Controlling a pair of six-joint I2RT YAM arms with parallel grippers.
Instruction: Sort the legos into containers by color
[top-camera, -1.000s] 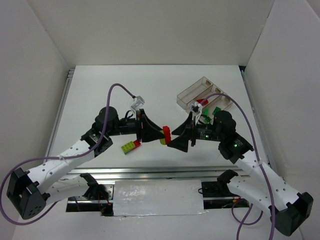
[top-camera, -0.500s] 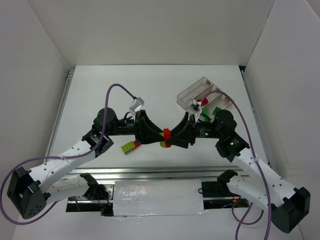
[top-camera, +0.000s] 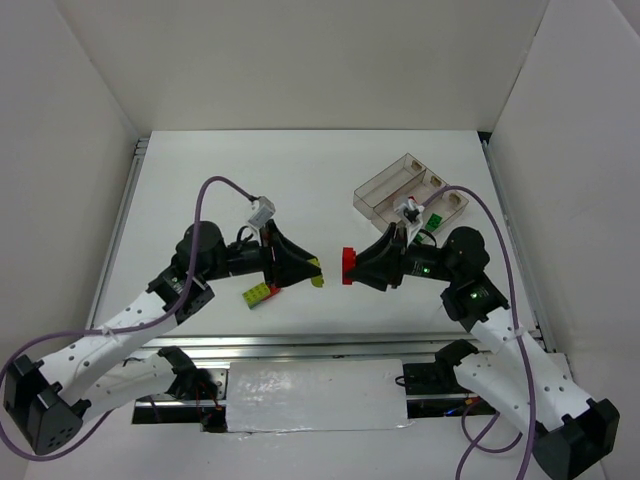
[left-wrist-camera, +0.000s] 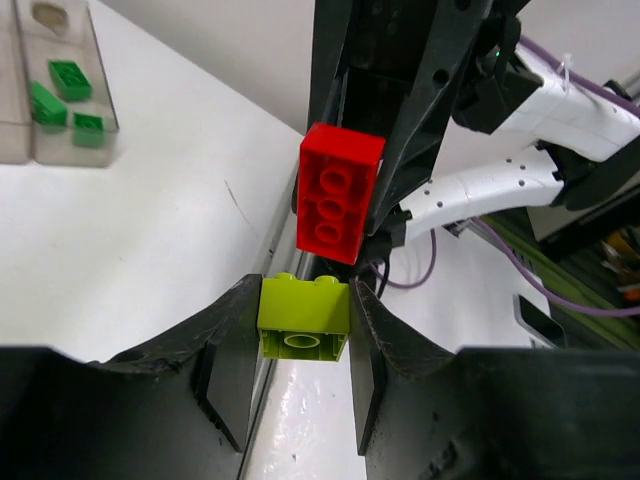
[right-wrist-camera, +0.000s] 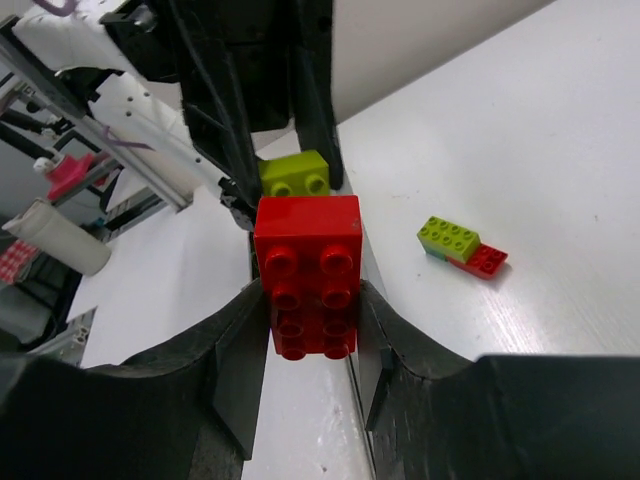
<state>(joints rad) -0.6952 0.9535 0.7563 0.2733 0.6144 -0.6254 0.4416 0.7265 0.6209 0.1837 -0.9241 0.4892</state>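
Observation:
My right gripper swings outward and to the right in the top view over the middle clear container (top-camera: 414, 189) next, tipping down, since green legos occupy its neighbor.
My left gripper (top-camera: 311, 273) is shut on a yellow-green lego (left-wrist-camera: 303, 318), held above the table's middle. Facing it, my right gripper (top-camera: 354, 267) is shut on a red lego (right-wrist-camera: 308, 270). The two bricks sit a small gap apart, and the red lego (left-wrist-camera: 338, 193) shows just past the yellow-green one in the left wrist view. A small stack of yellow-green and red legos (top-camera: 262, 293) lies on the table below the left gripper. The clear containers (top-camera: 392, 180) stand at the back right, with green legos (left-wrist-camera: 60, 90) in one of them.
White walls close in the table on the left, back and right. The metal rail and both arm bases (top-camera: 318, 392) run along the near edge. Purple cables (top-camera: 225, 190) arch over each arm.
One second ago the left gripper held red and yellow-green bricks joined, with the right gripper open. The right gripper shut on the red brick, and the arms pulled apart, splitting the two.

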